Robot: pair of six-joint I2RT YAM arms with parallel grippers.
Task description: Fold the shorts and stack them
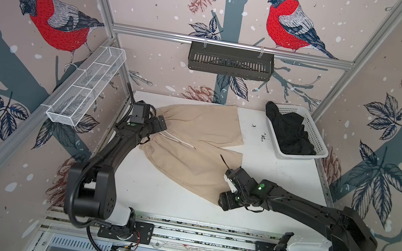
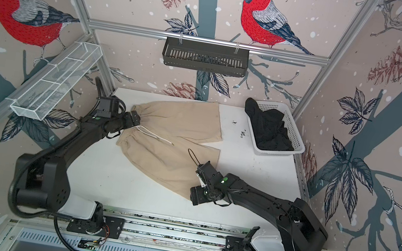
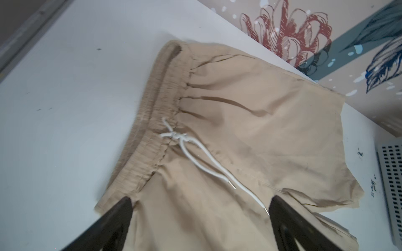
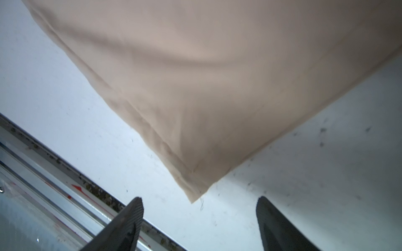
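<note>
The left gripper draws its open fingers back next and lowers them around the waistband's near corner (image 2: 120, 142) (image 3: 108, 198), which lies below the gripper and back toward the base.
The beige shorts (image 1: 196, 145) (image 2: 174, 141) lie spread flat on the white table (image 1: 276, 184), waistband to the left, white drawstring (image 3: 195, 156) loose on the front. My left gripper (image 1: 159, 123) (image 2: 135, 118) hovers open over the waistband's middle; in its wrist view the fingers (image 3: 121, 217) straddle bare cloth, left gripper (image 3: 200, 208) holding nothing. My right gripper (image 1: 222, 204) (image 2: 194, 196) is open at the near leg's hem corner (image 4: 193, 195), which lies just ahead of the gap, right gripper (image 4: 200, 202) empty. The black shorts (image 1: 290, 136) (image 2: 268, 132) sit crumpled in the white basket (image 1: 300, 157).
The white basket (image 2: 280, 152) stands at the table's back right. A black slotted basket (image 1: 230, 64) hangs on the rear rail and a white wire rack (image 1: 86, 89) on the left wall. The metal arm rail (image 1: 203, 234) runs along the front edge.
</note>
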